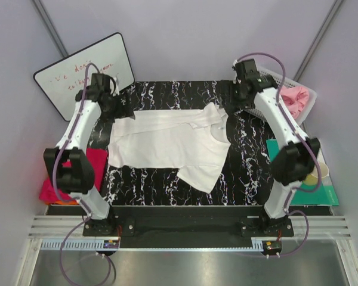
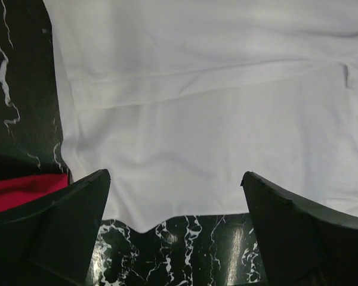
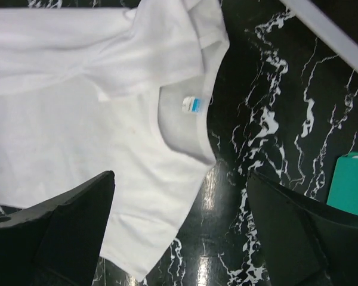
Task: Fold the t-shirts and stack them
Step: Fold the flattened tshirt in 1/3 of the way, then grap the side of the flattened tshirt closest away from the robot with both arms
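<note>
The near sleeve still sticks out from the shirt's body. My right gripper next needs to move back and down from beside the collar to the near sleeve's tip (image 1: 208, 190) (image 3: 139, 274).
A white t-shirt (image 1: 167, 143) lies spread on the black marbled table, its collar to the right. The left wrist view shows its hem edge (image 2: 209, 107). The right wrist view shows its collar and small blue neck label (image 3: 193, 104). My left gripper (image 1: 115, 109) hovers open and empty over the shirt's far left edge (image 2: 176, 208). My right gripper (image 1: 237, 101) hovers open and empty beside the collar and sleeve (image 3: 182, 220). A pink shirt (image 1: 293, 98) lies in the basket. A magenta-red shirt (image 1: 94, 162) lies at the table's left edge (image 2: 24, 190). A bit of orange cloth shows under the magenta-red shirt.
A white mesh basket (image 1: 280, 76) stands at the far right. A teal mat (image 1: 325, 187) lies at the right edge and shows in the right wrist view (image 3: 352, 185). A whiteboard (image 1: 77, 74) leans at the far left.
</note>
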Controlling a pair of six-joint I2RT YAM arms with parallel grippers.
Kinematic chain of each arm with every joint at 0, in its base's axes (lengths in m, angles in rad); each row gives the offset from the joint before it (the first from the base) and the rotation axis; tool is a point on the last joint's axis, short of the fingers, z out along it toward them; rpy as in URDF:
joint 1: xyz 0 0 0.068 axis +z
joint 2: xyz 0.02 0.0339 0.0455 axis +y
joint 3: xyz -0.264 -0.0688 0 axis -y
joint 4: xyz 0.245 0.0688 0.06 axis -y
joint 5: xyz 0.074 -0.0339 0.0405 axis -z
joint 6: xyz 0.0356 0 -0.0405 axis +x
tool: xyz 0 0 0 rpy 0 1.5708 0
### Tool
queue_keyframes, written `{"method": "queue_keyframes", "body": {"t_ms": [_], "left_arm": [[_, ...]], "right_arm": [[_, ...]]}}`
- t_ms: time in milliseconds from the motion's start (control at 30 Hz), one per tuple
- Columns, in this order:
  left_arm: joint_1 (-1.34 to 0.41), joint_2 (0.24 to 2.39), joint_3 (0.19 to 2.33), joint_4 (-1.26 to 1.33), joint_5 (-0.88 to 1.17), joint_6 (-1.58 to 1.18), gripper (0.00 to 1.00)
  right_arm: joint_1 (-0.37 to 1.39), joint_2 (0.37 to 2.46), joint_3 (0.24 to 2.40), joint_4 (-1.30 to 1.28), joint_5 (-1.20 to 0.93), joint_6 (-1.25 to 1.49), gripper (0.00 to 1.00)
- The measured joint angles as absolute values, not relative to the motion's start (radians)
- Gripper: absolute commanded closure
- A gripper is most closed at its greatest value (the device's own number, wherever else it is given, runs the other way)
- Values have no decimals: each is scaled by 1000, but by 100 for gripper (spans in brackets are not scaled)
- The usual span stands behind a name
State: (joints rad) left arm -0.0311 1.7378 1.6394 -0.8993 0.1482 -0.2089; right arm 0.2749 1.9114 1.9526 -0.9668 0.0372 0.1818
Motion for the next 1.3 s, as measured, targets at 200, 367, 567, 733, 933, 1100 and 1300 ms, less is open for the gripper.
{"method": "queue_keyframes", "body": {"t_ms": [200, 367, 567, 733, 933, 1100, 1300], "left_arm": [[-31, 1573, 1300, -880, 148, -257, 4], [-31, 1494, 1090, -897, 136, -309, 1], [-31, 1467, 1047, -884, 126, -351, 1], [-30, 1470, 1037, -870, 118, -374, 1], [-30, 1522, 1037, -857, 104, -371, 1], [-23, 1548, 1037, -854, 96, -356, 1], [-1, 1551, 1037, -852, 91, -331, 1]], "right_arm": [[274, 1649, 1498, -955, -108, 242, 12], [273, 1639, 1164, -902, -281, 337, 18], [273, 1569, 958, -839, -399, 436, 26], [273, 1530, 931, -776, -468, 470, 27], [274, 1525, 873, -714, -514, 480, 28], [282, 1518, 742, -672, -541, 512, 30], [364, 1517, 679, -602, -559, 576, 32]]}}
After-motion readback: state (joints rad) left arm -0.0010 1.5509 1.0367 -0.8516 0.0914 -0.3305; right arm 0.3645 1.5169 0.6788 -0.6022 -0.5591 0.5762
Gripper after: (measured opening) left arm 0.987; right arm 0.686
